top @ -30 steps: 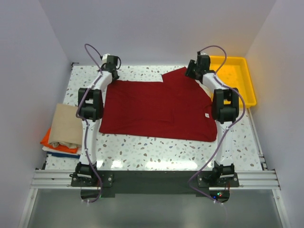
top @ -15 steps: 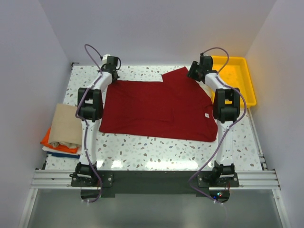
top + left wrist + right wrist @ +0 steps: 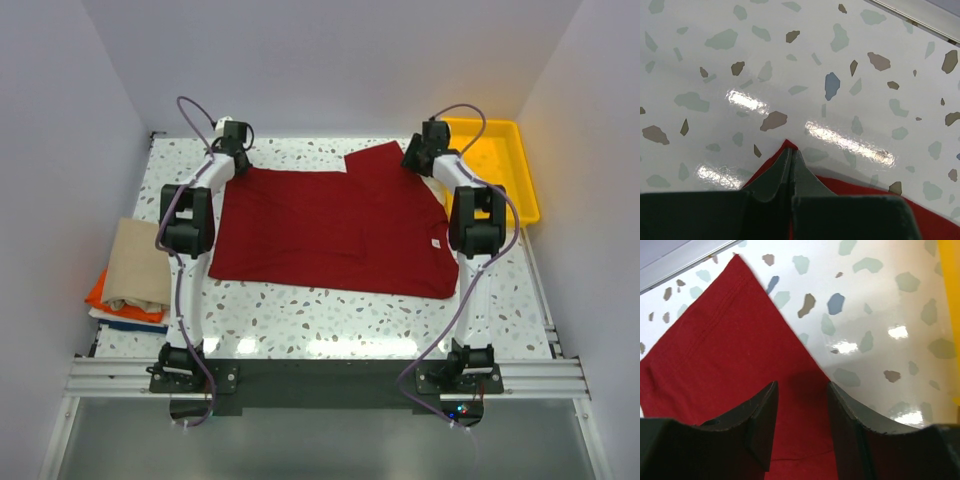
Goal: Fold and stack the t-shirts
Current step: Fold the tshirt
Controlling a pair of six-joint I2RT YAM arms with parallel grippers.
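The robot's right gripper needs to move toward the yellow tray and close on the sleeve's edge (image 3: 422, 175) (image 3: 823, 379), because that edge lies by the gripper's finger nearest the tray.
The dark red t-shirt (image 3: 330, 230) lies spread flat on the speckled table, its white neck label (image 3: 437, 242) by the right arm. At the far left, my left gripper (image 3: 238, 160) is shut on the shirt's corner (image 3: 785, 146), and red cloth shows on both sides of the closed fingertips (image 3: 791, 151). My right gripper (image 3: 413, 157) hovers open over the far right sleeve (image 3: 730, 340). Its fingers (image 3: 765, 405) straddle the sleeve's edge with nothing pinched. A folded tan shirt (image 3: 140, 262) tops an orange one (image 3: 97, 293) and a blue one (image 3: 125, 324) at the table's left edge.
A yellow plastic tray (image 3: 500, 160) stands at the far right corner, close to the right gripper, and its edge shows in the right wrist view (image 3: 952, 315). White walls enclose the table on three sides. Bare speckled table (image 3: 330, 320) lies in front of the shirt.
The left gripper has shut on the shirt's far left corner. The right gripper has moved down and right over the sleeve, its jaws a touch wider.
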